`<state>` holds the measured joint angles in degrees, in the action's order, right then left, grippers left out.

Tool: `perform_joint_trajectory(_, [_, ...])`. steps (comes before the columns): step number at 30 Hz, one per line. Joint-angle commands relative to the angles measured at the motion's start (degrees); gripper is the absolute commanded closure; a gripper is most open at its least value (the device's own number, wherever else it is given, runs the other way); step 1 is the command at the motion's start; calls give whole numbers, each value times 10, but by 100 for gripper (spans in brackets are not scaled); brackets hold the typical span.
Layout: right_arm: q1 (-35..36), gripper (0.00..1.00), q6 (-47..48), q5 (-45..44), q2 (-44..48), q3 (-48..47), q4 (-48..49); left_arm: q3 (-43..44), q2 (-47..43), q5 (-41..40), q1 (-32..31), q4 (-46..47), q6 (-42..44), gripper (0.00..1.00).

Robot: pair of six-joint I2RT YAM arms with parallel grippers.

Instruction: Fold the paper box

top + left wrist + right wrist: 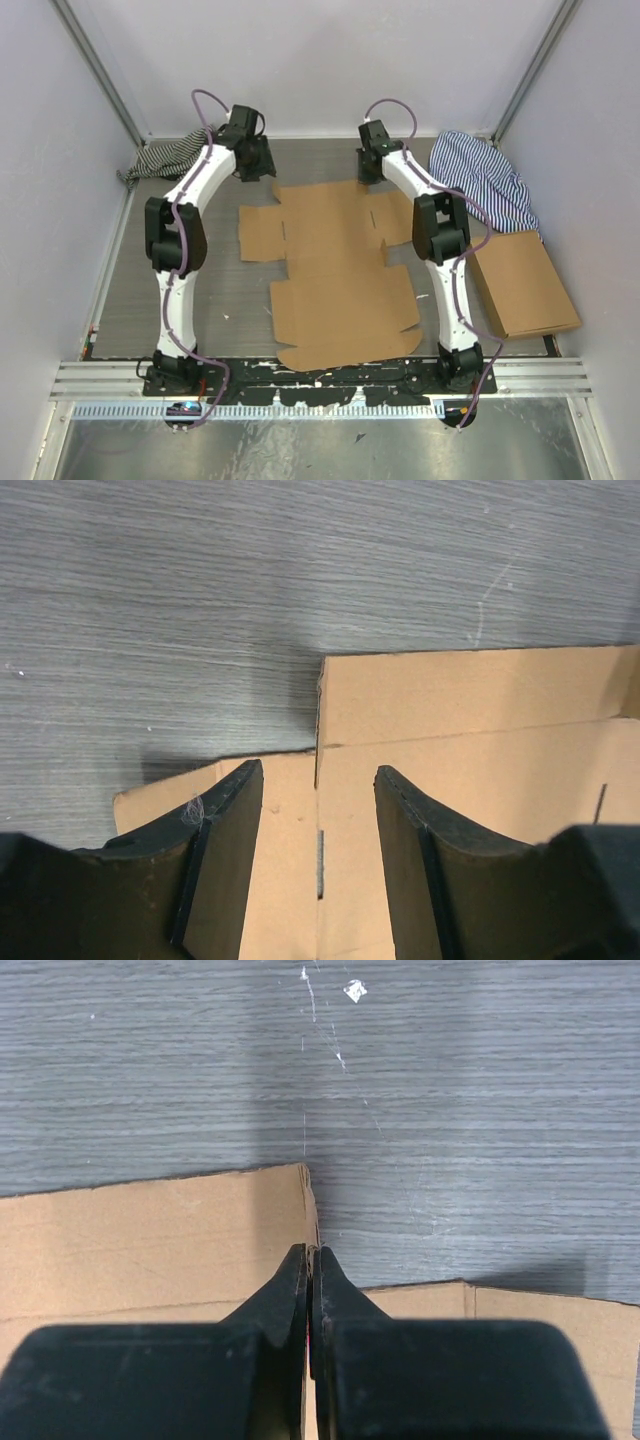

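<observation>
Next, my right gripper tilts and lifts the far flap's side edge [363,188] [309,1205] in its fingers upward, then releases it, as the sheet lies flat.
The paper box [340,270] lies flat and unfolded in the middle of the table, a brown die-cut sheet with flaps and slits. My left gripper [262,165] hovers open over its far left corner; in the left wrist view its jaws [318,770] straddle a slit between two flaps of the paper box [470,740], touching nothing. At the sheet's far right corner my right gripper [368,172] is shut. The right wrist view shows those jaws [313,1250] pinching the side edge of the far flap of the paper box [150,1240].
A second brown cardboard box [522,282] lies flat at the right, beside the right arm. A blue striped cloth [485,180] sits at the back right, a dark striped cloth [165,158] at the back left. White walls enclose the grey table [200,290].
</observation>
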<state>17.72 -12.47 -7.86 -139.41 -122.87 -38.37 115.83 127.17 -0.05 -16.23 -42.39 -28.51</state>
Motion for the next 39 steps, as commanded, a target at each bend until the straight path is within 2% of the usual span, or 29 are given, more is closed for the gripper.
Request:
perform_joint_trajectory(1, [-4, 99, 2, 33, 92, 121, 136, -1, -66, 29, 1, -4, 19, 44])
perform_joint_trajectory(4, [-4, 99, -3, 34, 165, 230, 250, -7, -97, 40, 1, -4, 35, 43])
perform_joint_trajectory(10, [-3, 99, -8, 75, 288, 378, 409, -22, -157, 61, -6, 4, 86, 41])
perform_joint_trajectory(17, [-3, 99, -1, 200, 430, 547, 590, -23, -202, 138, -16, 27, 154, 37])
perform_joint_trajectory(24, [2, 99, 15, 291, 518, 612, 578, -15, -202, 280, -22, 29, 224, 37])
perform_joint_trajectory(28, [4, 99, 28, 320, 546, 615, 536, -69, -209, 323, -31, 41, 275, 37])
perform_joint_trajectory(31, [6, 99, 34, 324, 558, 616, 515, -121, -220, 348, -31, 85, 278, 38])
perform_joint_trajectory(35, [8, 98, 37, 324, 559, 610, 486, -158, -223, 427, -32, 117, 270, 38])
perform_joint_trajectory(39, [12, 98, 35, 327, 562, 615, 483, -177, -227, 440, -35, 128, 265, 39])
